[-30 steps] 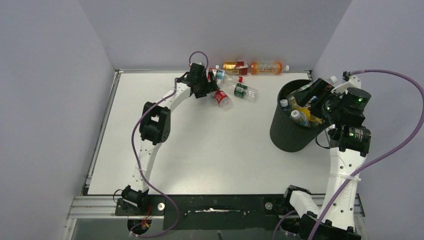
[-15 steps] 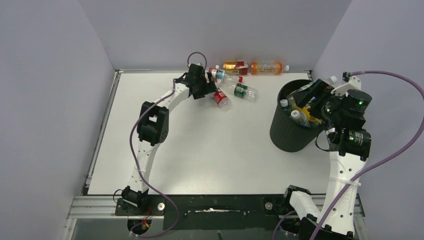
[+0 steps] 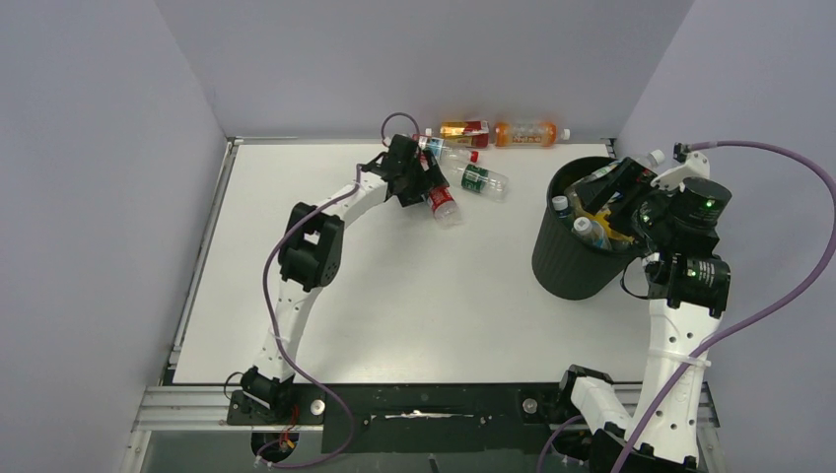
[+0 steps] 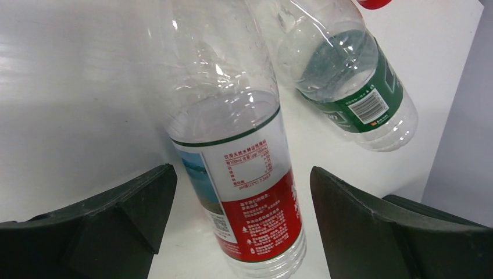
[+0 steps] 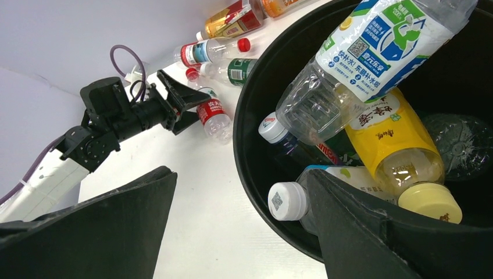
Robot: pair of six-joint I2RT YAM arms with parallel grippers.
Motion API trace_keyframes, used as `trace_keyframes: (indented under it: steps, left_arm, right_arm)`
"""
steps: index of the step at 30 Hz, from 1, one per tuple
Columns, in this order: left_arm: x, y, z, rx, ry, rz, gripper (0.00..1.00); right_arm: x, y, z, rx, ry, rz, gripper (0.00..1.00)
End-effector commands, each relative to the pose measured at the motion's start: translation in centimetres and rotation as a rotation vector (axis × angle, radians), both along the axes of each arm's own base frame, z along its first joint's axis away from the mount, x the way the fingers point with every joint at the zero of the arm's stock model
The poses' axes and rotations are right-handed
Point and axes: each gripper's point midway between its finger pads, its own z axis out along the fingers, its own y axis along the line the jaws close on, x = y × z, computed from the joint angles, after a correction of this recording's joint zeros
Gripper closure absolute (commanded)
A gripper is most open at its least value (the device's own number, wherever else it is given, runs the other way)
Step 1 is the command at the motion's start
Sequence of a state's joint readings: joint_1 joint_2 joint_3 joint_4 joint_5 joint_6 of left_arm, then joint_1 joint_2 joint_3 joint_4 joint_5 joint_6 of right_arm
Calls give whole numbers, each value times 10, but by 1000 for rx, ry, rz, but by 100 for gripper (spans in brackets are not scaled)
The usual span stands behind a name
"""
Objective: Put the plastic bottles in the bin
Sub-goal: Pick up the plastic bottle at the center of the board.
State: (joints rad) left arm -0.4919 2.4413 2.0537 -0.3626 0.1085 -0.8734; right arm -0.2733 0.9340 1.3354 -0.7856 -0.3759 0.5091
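Note:
The left gripper moves slightly down and back toward its base next and closes its fingers inward onto the sides of the bottle's red and white label (image 3: 444,202), already between them.
My left gripper (image 3: 431,187) is open, its jaws on either side of a clear bottle with a red and white label (image 3: 444,202) that lies on the table. In the left wrist view the bottle (image 4: 244,192) sits between the fingers (image 4: 241,232) without touching them. A green-labelled bottle (image 4: 354,87) lies just beyond it. My right gripper (image 3: 616,192) is open and empty above the rim of the black bin (image 3: 572,266). The bin (image 5: 250,168) holds several bottles, among them a yellow one (image 5: 395,145) and a clear one with a blue and green label (image 5: 378,46).
A blue-and-red-labelled bottle (image 3: 444,150) lies behind my left gripper. Two orange bottles (image 3: 527,132) (image 3: 465,128) lie against the back wall. The side walls stand close to both arms.
My left gripper has moved right and now straddles the red-labelled bottle, which has turned a little. My right arm has hardly moved.

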Motion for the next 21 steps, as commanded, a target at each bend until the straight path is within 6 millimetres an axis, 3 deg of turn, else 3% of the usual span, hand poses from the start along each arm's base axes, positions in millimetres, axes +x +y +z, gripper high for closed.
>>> trace_keyframes:
  steps: [1, 5, 12, 16, 21]
  left_arm:
    - [8, -17, 8, -68, -27, 29, 14]
    - [-1, -17, -2, -42, -11, 6, 15]
    - [-32, -4, 2, 1, -14, -69, 47]
    - [-52, 5, 24, 42, -51, -134, 55]
    - [-84, 8, 76, 121, -162, -289, 56]
  right_arm:
    - [1, 5, 13, -6, -62, 24, 14]
    - [0, 5, 9, -11, -56, 24, 14]
    - [0, 7, 5, -2, -52, 38, 14]
    - [0, 9, 5, 1, -44, 51, 14]
    - [1, 22, 10, 23, -34, 133, 13]
